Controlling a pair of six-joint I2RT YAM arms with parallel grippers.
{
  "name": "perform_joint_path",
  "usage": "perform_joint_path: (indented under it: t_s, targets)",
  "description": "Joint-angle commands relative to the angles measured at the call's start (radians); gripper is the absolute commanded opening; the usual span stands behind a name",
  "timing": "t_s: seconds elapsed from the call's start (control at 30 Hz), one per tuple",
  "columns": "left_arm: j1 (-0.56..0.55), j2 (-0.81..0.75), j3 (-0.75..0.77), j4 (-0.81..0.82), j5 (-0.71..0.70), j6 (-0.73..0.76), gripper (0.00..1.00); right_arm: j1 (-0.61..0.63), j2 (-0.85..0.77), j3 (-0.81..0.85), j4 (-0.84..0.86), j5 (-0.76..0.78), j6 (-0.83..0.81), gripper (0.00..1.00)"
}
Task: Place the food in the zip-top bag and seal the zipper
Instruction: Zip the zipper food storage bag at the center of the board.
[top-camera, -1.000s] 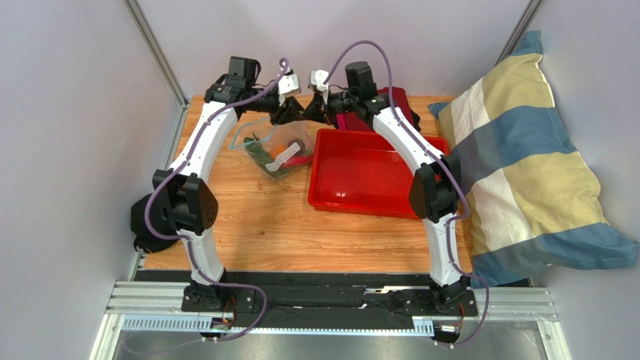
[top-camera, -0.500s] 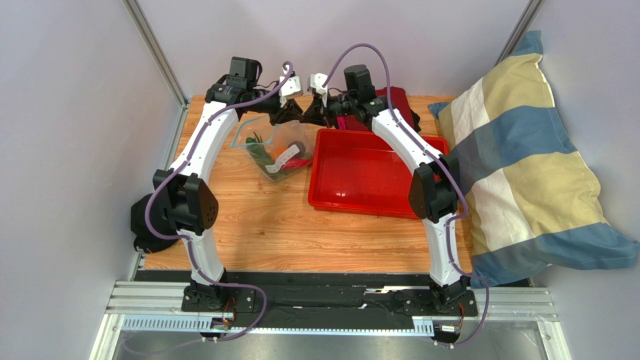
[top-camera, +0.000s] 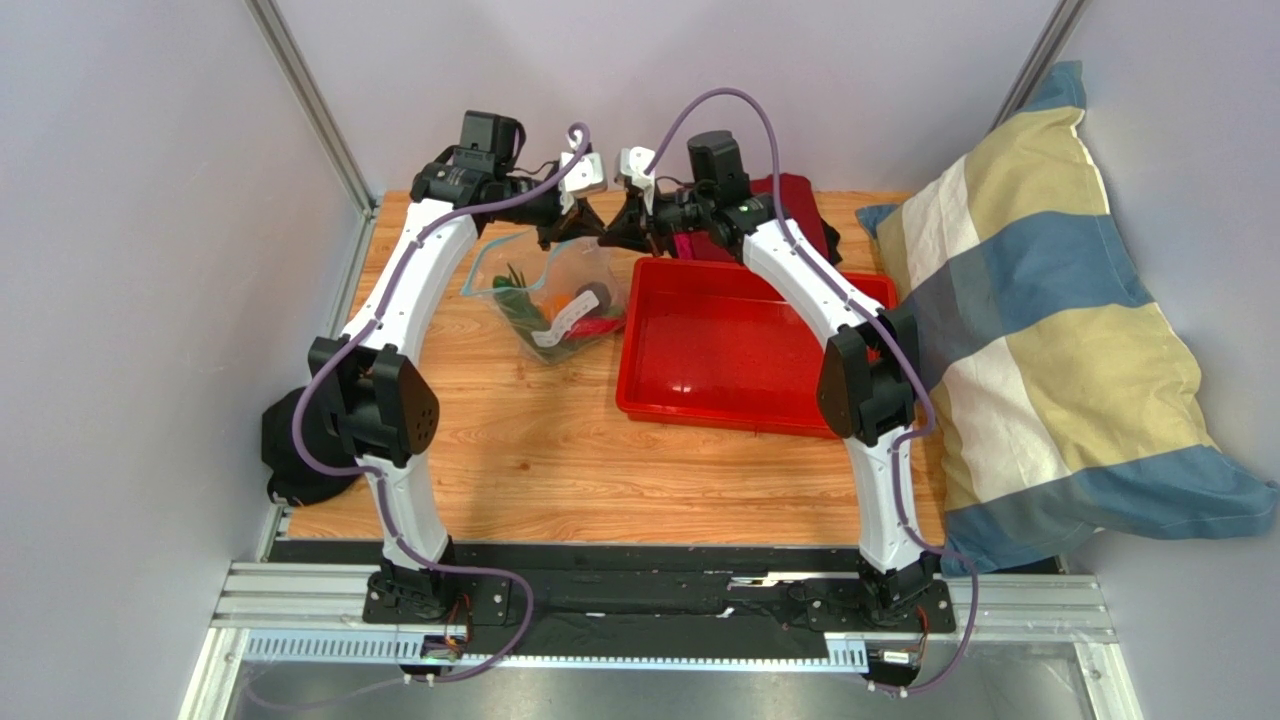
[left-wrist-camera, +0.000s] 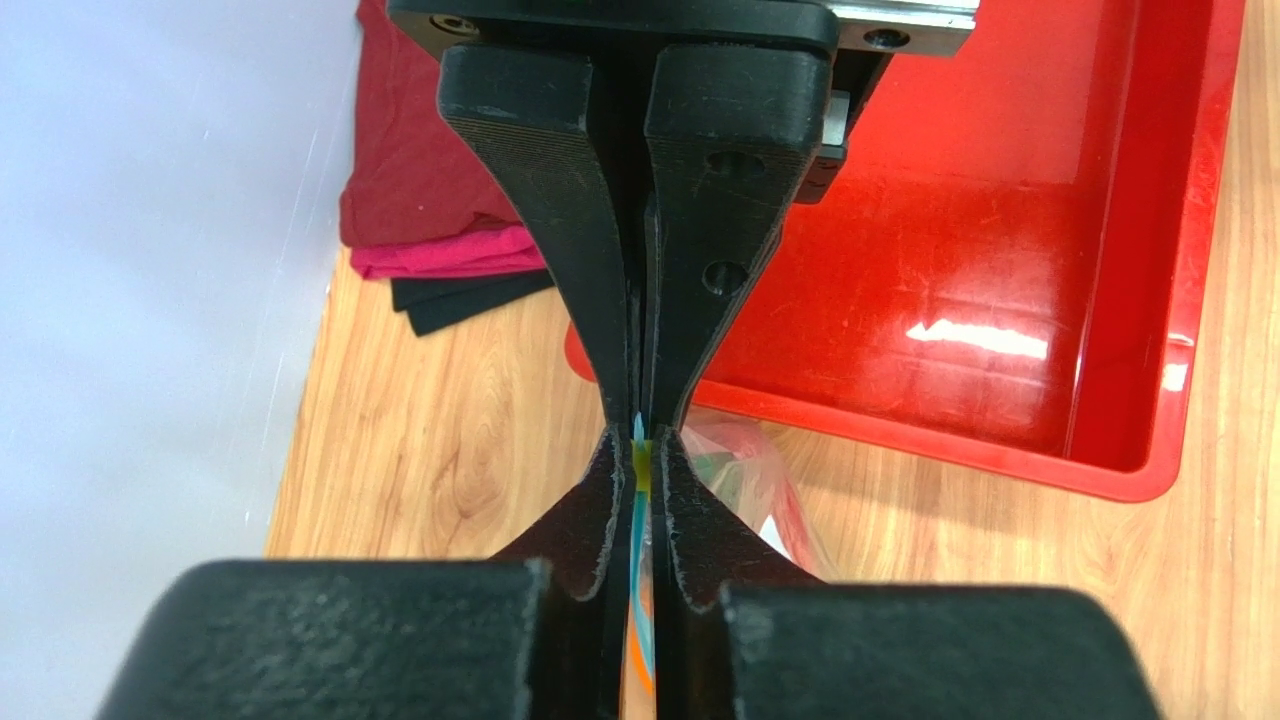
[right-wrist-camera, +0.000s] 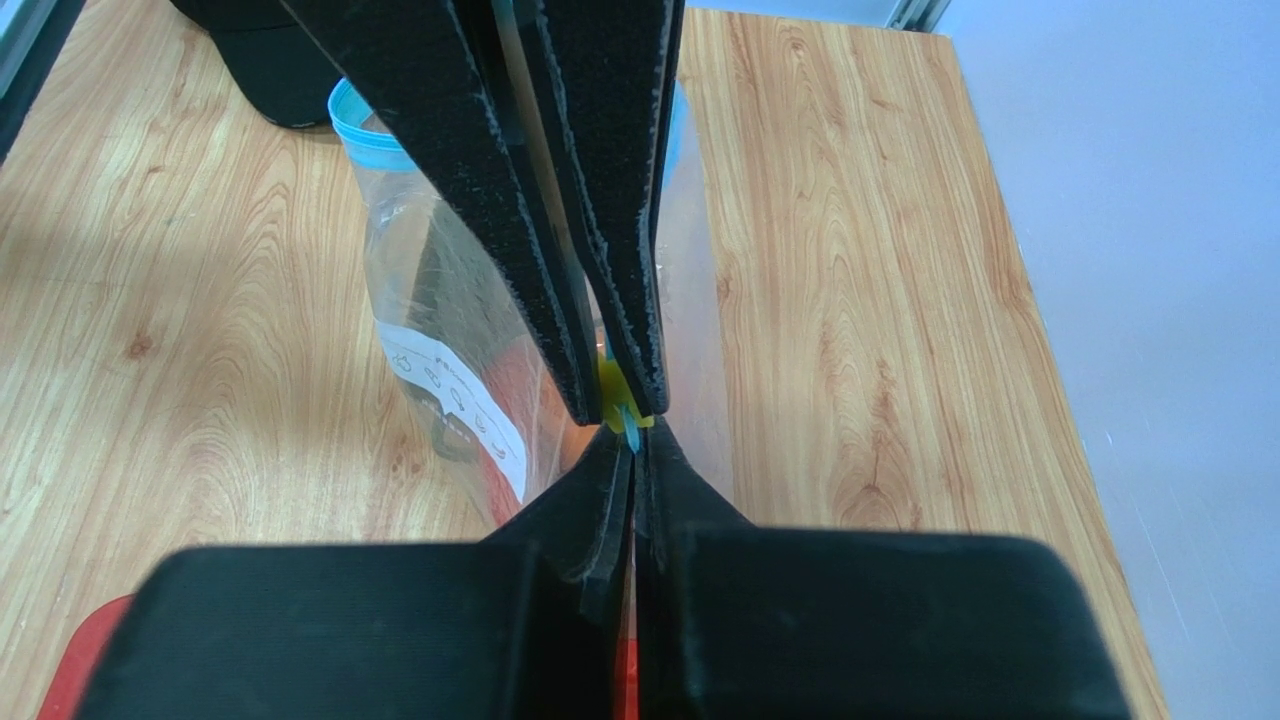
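Observation:
My left gripper next draws the yellow slider left in the top view, then lowers and releases it, since the zipper's gaping end (top-camera: 472, 287) lies there.
The clear zip-top bag (top-camera: 559, 300) hangs at the far middle of the table with the food inside: green vegetables (top-camera: 519, 300), an orange piece (top-camera: 568, 309) and a red chili (top-camera: 601, 323). My left gripper (top-camera: 583, 225) and right gripper (top-camera: 616, 228) meet tip to tip above it. Both are shut on the bluish zipper. In the left wrist view my gripper (left-wrist-camera: 642, 495) pinches the zipper (left-wrist-camera: 642, 458). In the right wrist view my gripper (right-wrist-camera: 628, 450) pinches the zipper (right-wrist-camera: 616, 408), and the bag (right-wrist-camera: 436, 285) with its white label (right-wrist-camera: 451, 398) hangs beyond.
A red plastic tray (top-camera: 751, 353) lies just right of the bag and shows in the left wrist view (left-wrist-camera: 1052, 225). Folded red and dark cloths (top-camera: 800, 203) lie behind it. A striped pillow (top-camera: 1052, 330) leans at the table's right edge. A black cap lies at the left edge.
The right gripper has edged slightly left, closer to the left gripper. Both stay shut on the zipper, and the bag hangs in the same place.

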Motion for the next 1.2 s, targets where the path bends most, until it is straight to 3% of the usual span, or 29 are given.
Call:
perform_joint_path:
  t_s: [0.0, 1.17]
  targets:
    - [0.02, 0.006, 0.036, -0.058, 0.027, 0.02, 0.04, -0.007, -0.068, -0.022, 0.094, 0.0, 0.036, 0.0]
    - [0.152, -0.04, 0.007, -0.23, -0.018, 0.118, 0.0, -0.083, -0.115, -0.145, 0.267, 0.034, 0.196, 0.0]
